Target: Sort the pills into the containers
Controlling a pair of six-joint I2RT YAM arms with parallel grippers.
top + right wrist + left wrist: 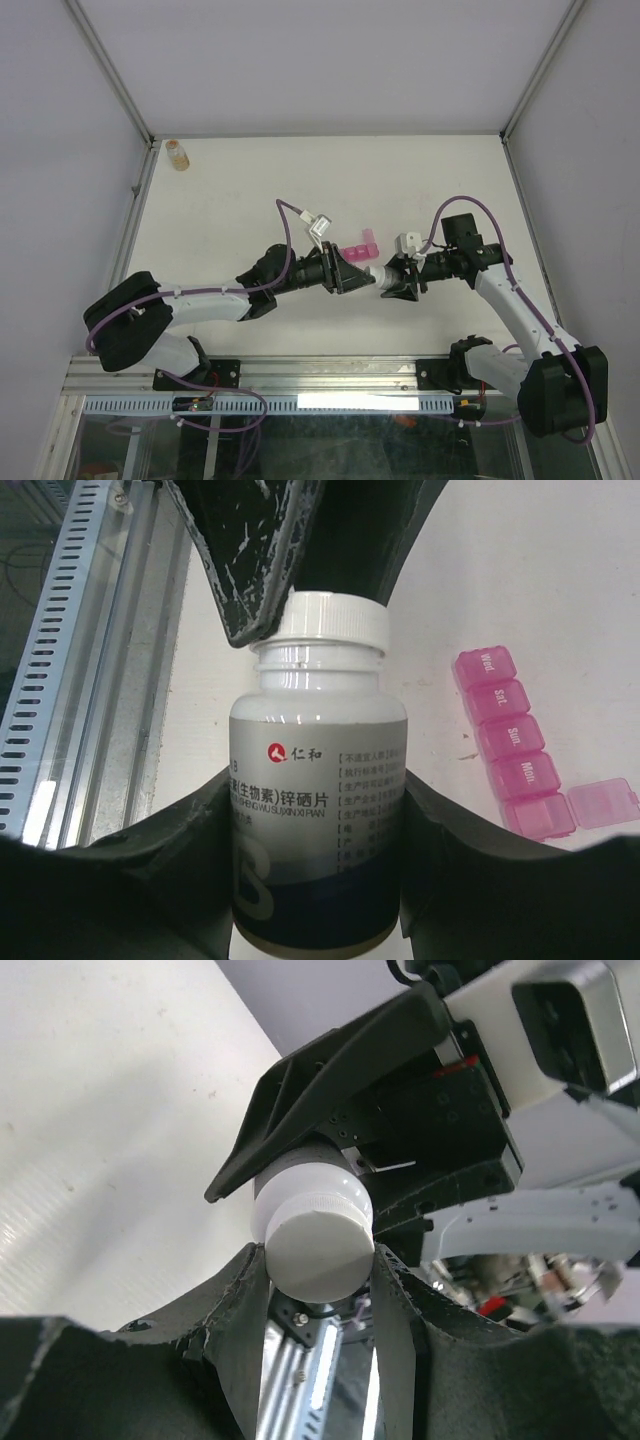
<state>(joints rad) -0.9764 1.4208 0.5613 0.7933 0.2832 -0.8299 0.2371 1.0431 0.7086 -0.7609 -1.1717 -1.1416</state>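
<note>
Next, my left gripper needs to swing off the bottle and downward to release the bottle's cap, since open tabletop lies below and to its left in the top view.
Between the two arms a white-capped bottle with a grey label is held above the table. My right gripper is shut on its body. My left gripper is shut on its white cap, a pad pressing each side. The containers, a pink organiser strip, lie on the table just behind the bottle. Most of its lids are down, and one end lid is flipped open. No pills show in any view.
A small amber bottle stands at the table's far left corner. The slotted metal rail runs along the near edge below the bottle. White walls enclose the table at the left, right and back.
</note>
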